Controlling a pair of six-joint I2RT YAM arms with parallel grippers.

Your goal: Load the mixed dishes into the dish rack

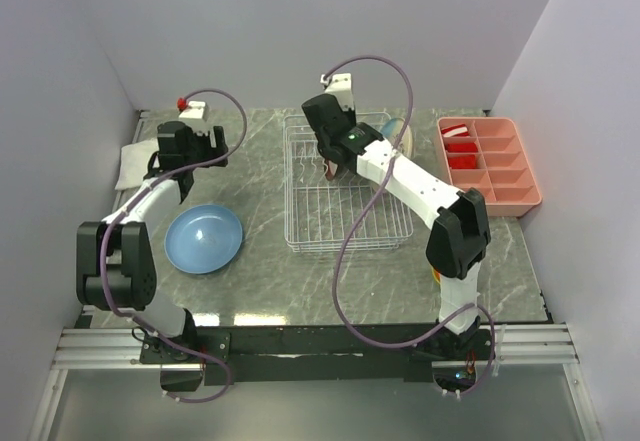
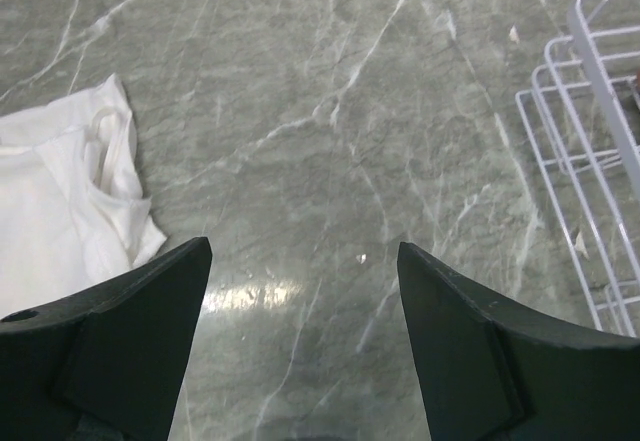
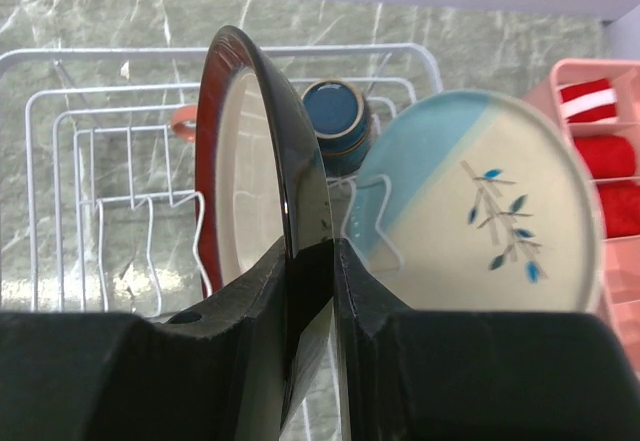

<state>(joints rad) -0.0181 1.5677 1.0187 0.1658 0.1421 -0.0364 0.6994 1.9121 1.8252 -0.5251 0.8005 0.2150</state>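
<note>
Next, my right gripper moves down slightly to seat the maroon-rimmed plate (image 3: 250, 161) and releases its edge, since the plate is already upright between the rack's wires.
The dish rack (image 1: 345, 196) stands mid-table. My right gripper (image 1: 335, 168) hangs over its back half, shut on the edge of the dark maroon-rimmed plate (image 3: 250, 161), which it holds upright on edge; the fingertips (image 3: 312, 246) pinch the rim. Inside the rack (image 3: 60, 121) a dark blue mug (image 3: 338, 126) stands upside down and a cream-and-light-blue plate (image 3: 480, 211) stands at the right. An orange edge (image 3: 183, 121) shows behind the held plate. A light blue dish (image 1: 204, 238) sits on the table left of the rack. My left gripper (image 1: 196, 147) is open and empty above bare table (image 2: 305, 246).
A white folded cloth (image 1: 135, 166) lies at the far left, also in the left wrist view (image 2: 60, 221). A pink compartment tray (image 1: 490, 161) with red items stands right of the rack. The rack's left edge (image 2: 590, 161) lies to the right of my left gripper.
</note>
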